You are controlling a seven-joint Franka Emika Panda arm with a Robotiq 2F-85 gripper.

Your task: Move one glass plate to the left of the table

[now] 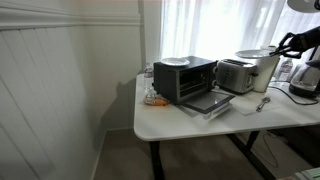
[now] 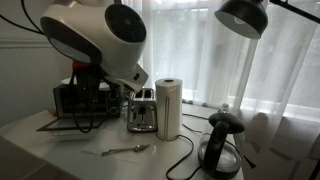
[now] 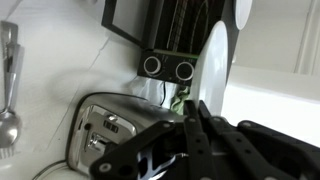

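Note:
My gripper holds the plate and will next go toward the kettle, then lower to let it go on the open tabletop between spoon and kettle (image 1: 284, 98), since that spot is below the plate.
One glass plate (image 1: 173, 61) lies on top of the black toaster oven (image 1: 185, 80). The other glass plate (image 1: 254, 53) is in the air above the silver toaster (image 1: 235, 74), held at its rim by my gripper (image 1: 279, 47). In the wrist view the gripper (image 3: 186, 113) is shut on that plate (image 3: 215, 70), which sticks out away from the fingers as a pale oval, with the toaster (image 3: 105, 130) below. The white table (image 1: 190, 118) carries all of it. In an exterior view the gripper's black fingers show.
A paper towel roll (image 2: 168, 107) stands beside the toaster (image 2: 143, 112). A black kettle (image 2: 222, 145) and its cord are close by. A spoon (image 2: 125, 150) lies on the table in front. The oven door (image 1: 212, 100) hangs open. A lamp (image 2: 243, 15) hangs overhead.

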